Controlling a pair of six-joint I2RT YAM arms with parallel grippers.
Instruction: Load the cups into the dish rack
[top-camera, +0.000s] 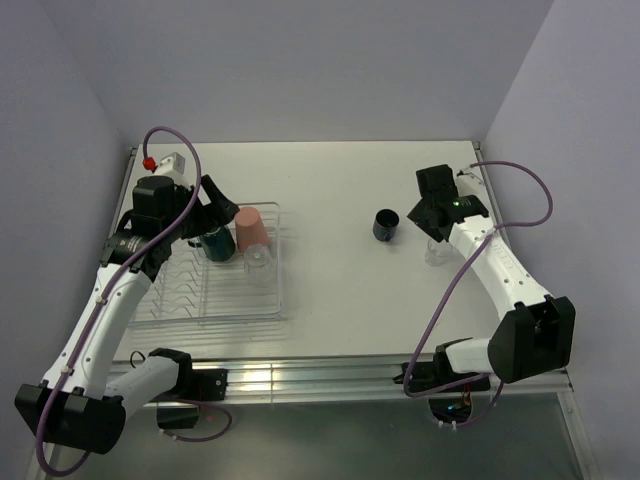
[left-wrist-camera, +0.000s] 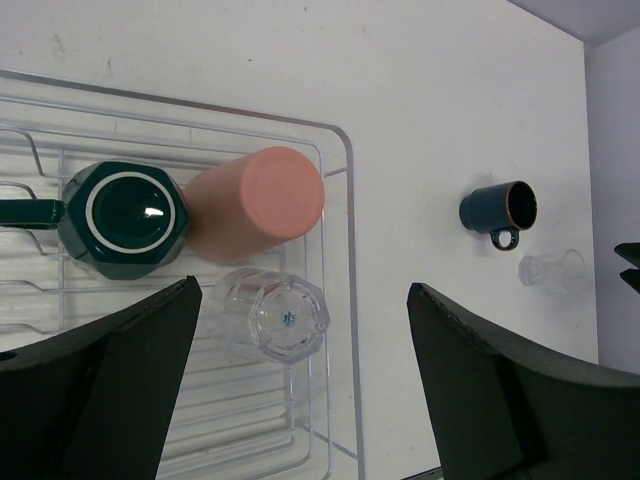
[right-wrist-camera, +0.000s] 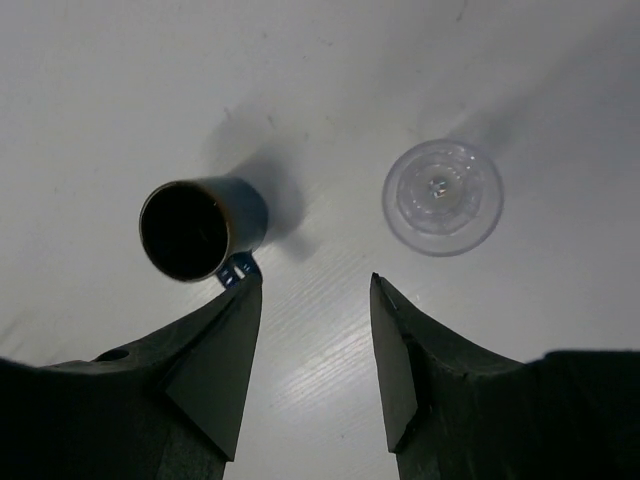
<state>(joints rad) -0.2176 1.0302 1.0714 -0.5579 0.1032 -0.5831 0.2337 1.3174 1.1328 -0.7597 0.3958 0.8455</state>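
Note:
The glass stands with its opening up, so my right gripper will next go down toward the right in its wrist view onto the glass's near rim (top-camera: 430, 243) (right-wrist-camera: 388, 211), facing the navy mug.
In the clear dish rack (top-camera: 281, 290) (left-wrist-camera: 341, 190) stand a dark teal mug (top-camera: 217, 243) (left-wrist-camera: 125, 215), bottom up, a salmon-pink tumbler (top-camera: 251, 227) (left-wrist-camera: 257, 203) and a clear glass (top-camera: 257, 255) (left-wrist-camera: 275, 315), also bottom up. My left gripper (top-camera: 215, 205) (left-wrist-camera: 303, 290) hovers open above them, holding nothing. On the table to the right sit a navy mug (top-camera: 386, 225) (left-wrist-camera: 497, 208) (right-wrist-camera: 200, 227), mouth up, and a clear glass (top-camera: 437, 252) (left-wrist-camera: 552, 270) (right-wrist-camera: 442, 195). Above and between these two, my right gripper (top-camera: 425, 215) (right-wrist-camera: 316, 280) is open and empty.
The rack's front rows of ribs (top-camera: 200, 295) hold nothing. Purple walls close the table in at the back and both sides. A cable (top-camera: 520, 190) loops from the right arm near the right wall.

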